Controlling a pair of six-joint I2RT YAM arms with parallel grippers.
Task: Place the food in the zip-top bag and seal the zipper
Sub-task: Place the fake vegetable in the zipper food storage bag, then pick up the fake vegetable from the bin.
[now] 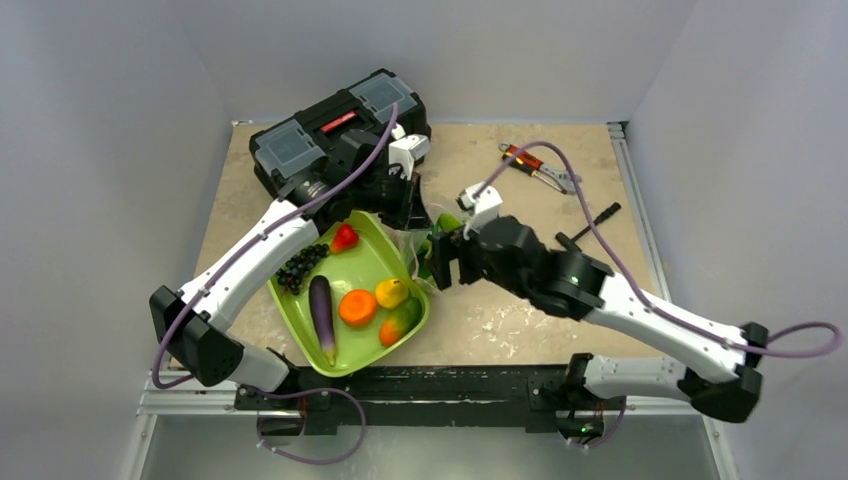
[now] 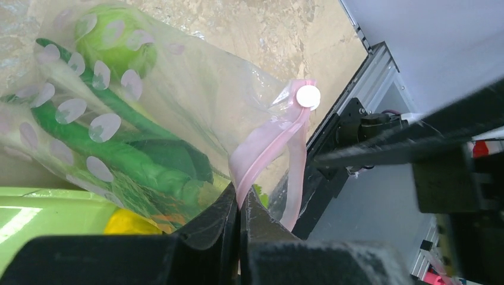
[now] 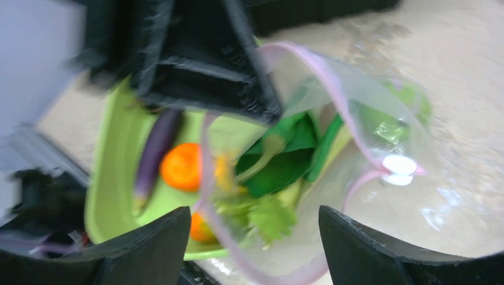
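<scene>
The purple eggplant (image 1: 322,310) is outside the bag, so my right gripper should next move back over the tray, past the orange, and down onto the eggplant's near half.
The zip-top bag (image 2: 196,101) stands open between my grippers, beside the right rim of the lime-green tray (image 1: 400,345). It holds a green apple (image 2: 116,41), long green peppers (image 2: 89,133) and leafy bok choy (image 3: 279,169). My left gripper (image 2: 239,205) is shut on the pink zipper (image 2: 267,148) and holds the mouth up; a white slider (image 2: 308,96) sits on the strip. My right gripper (image 3: 255,249) is open and empty just in front of the bag mouth (image 3: 333,89). In the tray lie grapes (image 1: 300,265), a purple eggplant (image 1: 322,310), an orange (image 1: 357,307), a yellow fruit (image 1: 391,292) and a red one (image 1: 344,238).
A black toolbox (image 1: 340,135) stands at the back left, right behind my left gripper (image 1: 408,210). A red-handled adjustable wrench, a screwdriver (image 1: 535,165) and a black tool (image 1: 595,220) lie at the back right. My right gripper (image 1: 438,262) is close to the tray's right rim.
</scene>
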